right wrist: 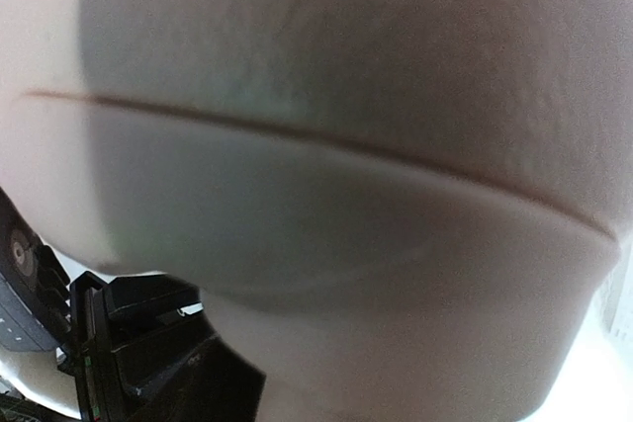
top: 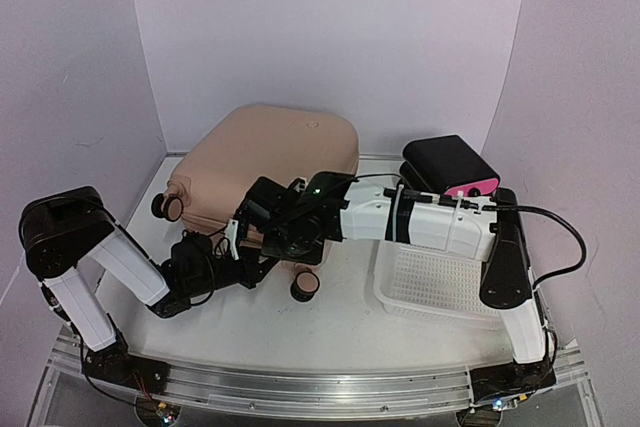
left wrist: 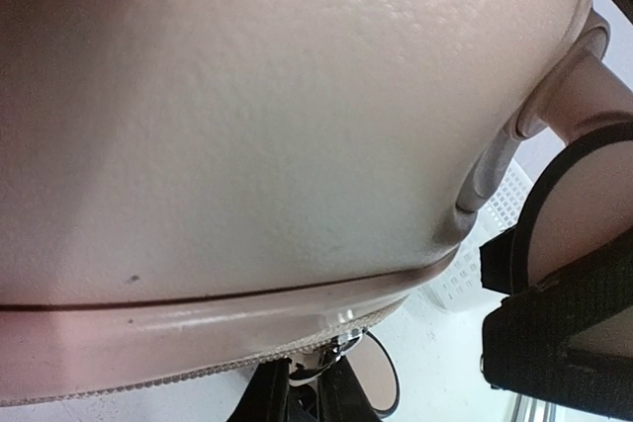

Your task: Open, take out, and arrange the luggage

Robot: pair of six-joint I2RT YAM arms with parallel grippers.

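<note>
The luggage lies crooked, so the robot's right gripper will next swing the near wheeled corner of the luggage toward the white basket and let it go at the bare tabletop there.
The pale pink luggage lies flat at the back middle of the table, closed, with one wheel at its left and another at its front. Its shell fills the left wrist view and the right wrist view. My left gripper sits low at the front edge of the case. Its black fingers are shut on the silver zipper pull just under the zip line. My right gripper presses close against the same front edge from the right; its fingers are hidden, so I cannot tell how they stand.
A white perforated basket stands at the front right under my right arm. A black-and-pink drawer box sits behind it. Purple walls close in the back and both sides.
</note>
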